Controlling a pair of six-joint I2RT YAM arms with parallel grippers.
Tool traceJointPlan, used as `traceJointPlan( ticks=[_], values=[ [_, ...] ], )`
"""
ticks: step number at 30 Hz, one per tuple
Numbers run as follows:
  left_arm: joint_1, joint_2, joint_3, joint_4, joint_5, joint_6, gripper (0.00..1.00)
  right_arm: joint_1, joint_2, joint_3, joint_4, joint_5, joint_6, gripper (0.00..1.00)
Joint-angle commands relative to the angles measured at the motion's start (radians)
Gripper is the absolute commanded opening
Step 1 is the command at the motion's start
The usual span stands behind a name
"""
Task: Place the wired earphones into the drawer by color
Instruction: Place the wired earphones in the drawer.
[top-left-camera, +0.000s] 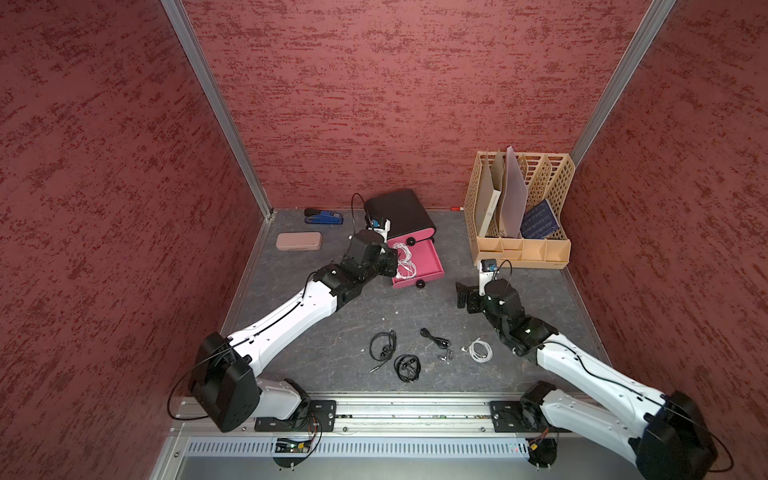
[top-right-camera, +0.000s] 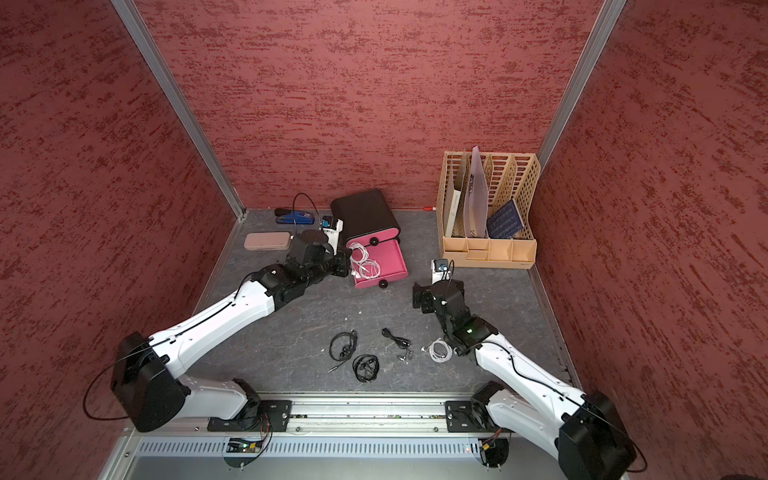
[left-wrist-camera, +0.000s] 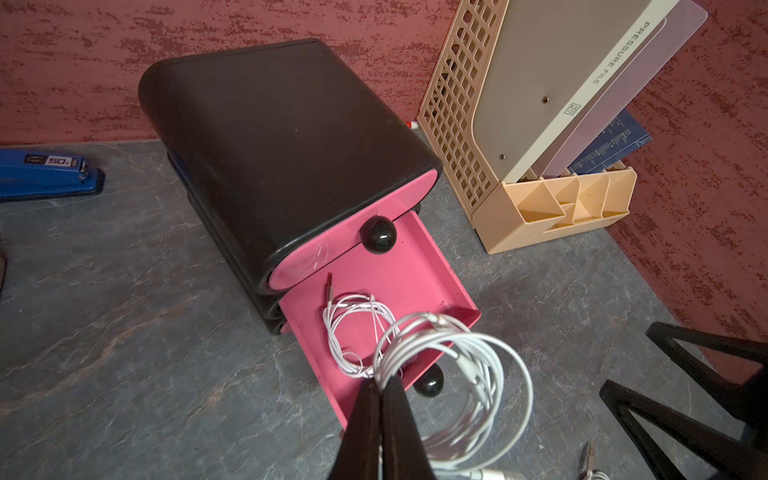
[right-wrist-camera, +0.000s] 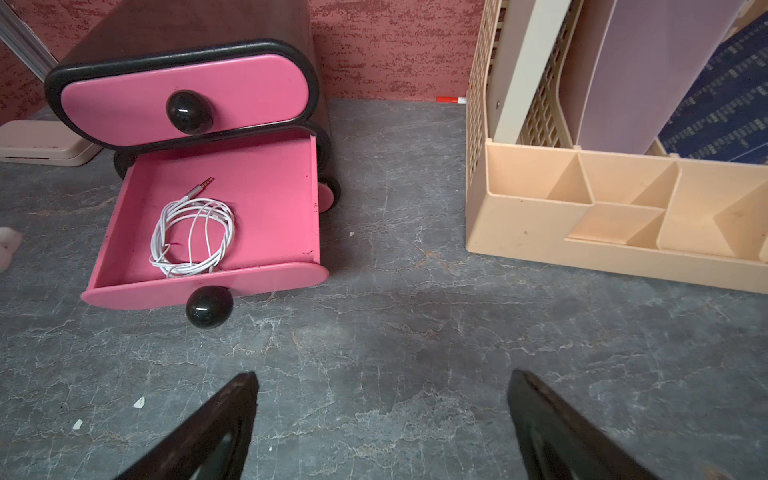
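The left gripper moves across toward the file rack next, goes down and releases the second coil.
The drawer is a black cabinet with pink fronts; its middle tray is pulled out. One white coil lies inside it. My left gripper is shut on a second white earphones coil, which hangs over the tray's front edge. In both top views, three black coils and a white coil lie on the near table. My right gripper stands open and holds nothing, above bare table to the right of the tray.
A beige lattice file rack with folders stands at the back right. Left of the cabinet lie a blue stapler and a pinkish flat case. Red walls close in three sides.
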Motion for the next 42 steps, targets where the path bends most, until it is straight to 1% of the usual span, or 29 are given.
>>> traceJointPlan(
  ticks=[1, 6, 11, 23, 30, 42],
  values=[
    [-0.013, 0.035, 0.035, 0.125, -0.044, -0.006, 0.0, -0.004, -0.019, -0.019, 0.037, 0.046, 0.0, 0.98],
    [-0.038, 0.115, 0.075, 0.207, -0.063, -0.01, 0.0, -0.004, -0.033, -0.027, 0.041, 0.064, -0.001, 0.98],
    [-0.07, 0.213, 0.136, 0.239, -0.099, 0.016, 0.0, -0.004, -0.049, -0.034, 0.046, 0.08, -0.002, 0.99],
    [-0.109, 0.404, 0.243, 0.223, -0.176, 0.048, 0.0, -0.004, -0.06, -0.039, 0.049, 0.086, -0.002, 0.98],
    [-0.11, 0.462, 0.263, 0.194, -0.193, 0.044, 0.0, -0.004, -0.059, -0.041, 0.049, 0.087, -0.002, 0.98],
    [-0.109, 0.508, 0.261, 0.151, -0.194, 0.04, 0.0, -0.004, -0.057, -0.042, 0.052, 0.085, -0.002, 0.98]
  ],
)
